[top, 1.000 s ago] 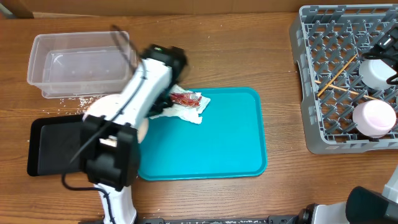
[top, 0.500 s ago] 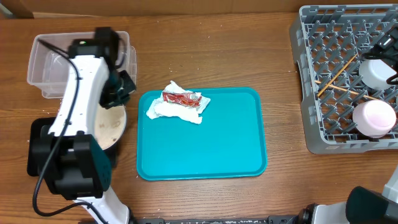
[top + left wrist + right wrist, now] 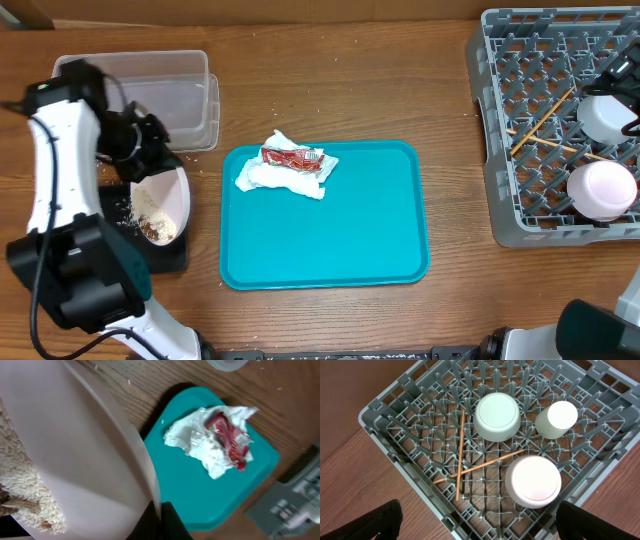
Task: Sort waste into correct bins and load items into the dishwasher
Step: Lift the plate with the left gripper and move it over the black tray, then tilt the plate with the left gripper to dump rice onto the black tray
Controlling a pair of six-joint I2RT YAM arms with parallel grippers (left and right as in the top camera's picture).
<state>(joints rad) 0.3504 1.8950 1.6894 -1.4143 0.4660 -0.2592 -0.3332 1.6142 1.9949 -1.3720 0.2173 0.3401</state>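
The robot's left gripper has to tip the plate empty over the black tray (image 3: 170, 262) next, then swing across and let go of it on the teal tray's bare part (image 3: 363, 226), where the napkin leaves room.
My left gripper (image 3: 160, 512) is shut on the rim of the white plate (image 3: 163, 203). It holds the plate tilted over the black tray (image 3: 170, 262), left of the teal tray. Rice (image 3: 22, 477) and brown scraps lie low on the plate (image 3: 80, 445), and some crumbs lie on the black tray. The crumpled napkin with the red wrapper (image 3: 288, 166) rests on the teal tray (image 3: 350, 240). The clear tub (image 3: 175, 95) stands behind the plate. In the grey dish rack (image 3: 415, 415) lie crossed chopsticks (image 3: 460, 455) and two upturned bowls (image 3: 497, 416) (image 3: 533, 481). My right gripper (image 3: 487, 530) hangs open above the rack, holding nothing.
A smaller white cup (image 3: 556, 419) also sits upturned in the rack. The rack (image 3: 500, 150) takes up the table's right end. Scattered rice grains lie on the wood by the tub. My left arm (image 3: 60, 170) stretches across the black tray's left side.
My left arm has swung the plate from the teal tray's left edge leftward to above the black tray and tipped it. The napkin now lies uncovered. The right arm has not moved.
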